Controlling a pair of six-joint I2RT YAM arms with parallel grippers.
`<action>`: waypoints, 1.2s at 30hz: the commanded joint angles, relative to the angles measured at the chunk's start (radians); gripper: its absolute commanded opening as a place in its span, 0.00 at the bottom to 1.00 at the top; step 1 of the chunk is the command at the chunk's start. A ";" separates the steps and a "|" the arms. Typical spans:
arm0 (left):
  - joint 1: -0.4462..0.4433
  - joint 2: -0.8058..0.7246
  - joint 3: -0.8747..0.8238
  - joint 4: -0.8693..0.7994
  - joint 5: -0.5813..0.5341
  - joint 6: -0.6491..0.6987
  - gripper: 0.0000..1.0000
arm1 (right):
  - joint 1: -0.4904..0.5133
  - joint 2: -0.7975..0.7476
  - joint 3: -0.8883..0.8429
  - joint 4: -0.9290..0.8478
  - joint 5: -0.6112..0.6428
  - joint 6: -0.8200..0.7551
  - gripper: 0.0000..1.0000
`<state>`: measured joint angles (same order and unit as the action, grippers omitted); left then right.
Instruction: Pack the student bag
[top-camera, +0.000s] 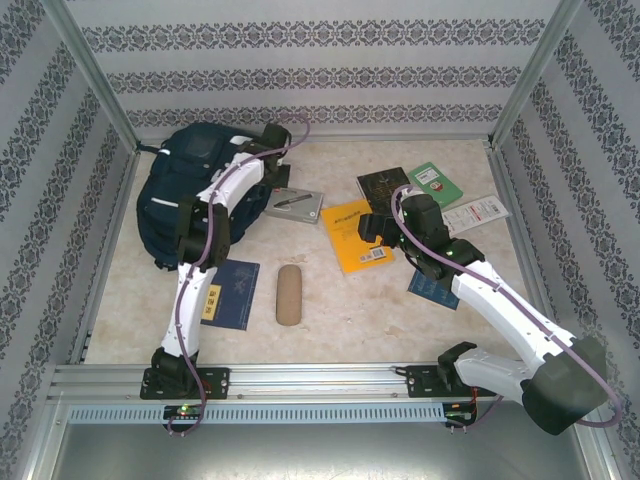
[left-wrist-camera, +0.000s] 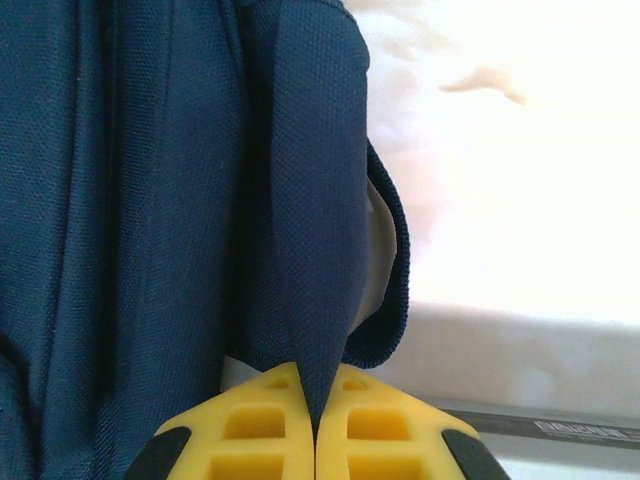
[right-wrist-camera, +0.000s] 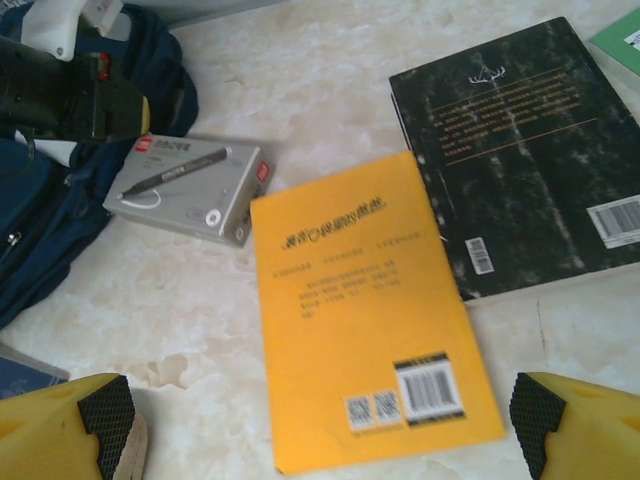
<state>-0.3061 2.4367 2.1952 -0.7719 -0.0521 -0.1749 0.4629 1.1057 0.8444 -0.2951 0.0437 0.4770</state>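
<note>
My left gripper drags the pinched fold over the grey pen box (top-camera: 297, 205) next and releases it. That box lies beside my left gripper, toward the yellow book (top-camera: 358, 235).
The student bag (top-camera: 185, 190), a big navy backpack, lies at the table's back left. My left gripper (top-camera: 263, 186) is at the bag's right edge, beside the pen box. In the left wrist view the yellow jaws (left-wrist-camera: 316, 420) are shut on a fold of the bag's navy fabric (left-wrist-camera: 305, 250). My right gripper (top-camera: 370, 228) hovers over a yellow book (top-camera: 358, 235), open wide. That book (right-wrist-camera: 370, 320) lies flat between the fingertips (right-wrist-camera: 105, 410), and they do not touch it.
A grey pen box (top-camera: 297, 203) lies next to the bag. A black book (top-camera: 385, 185), a green book (top-camera: 435, 183) and a white packet (top-camera: 478, 212) lie at the back right. A blue notebook (top-camera: 232, 293) and a tan pencil case (top-camera: 289, 294) lie near the front.
</note>
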 joint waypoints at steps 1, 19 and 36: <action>-0.066 -0.111 -0.025 0.014 0.061 0.034 0.00 | 0.015 0.012 0.010 0.025 0.015 0.021 0.98; -0.084 -0.399 -0.158 0.060 0.171 0.101 0.00 | 0.075 0.124 0.054 0.044 0.007 0.030 0.98; -0.176 -0.432 -0.420 0.141 0.315 -0.064 0.10 | 0.094 0.238 0.021 0.201 -0.196 -0.012 0.78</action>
<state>-0.4740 2.0247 1.7752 -0.7082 0.2398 -0.1738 0.5442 1.3216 0.8848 -0.1585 -0.0898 0.4816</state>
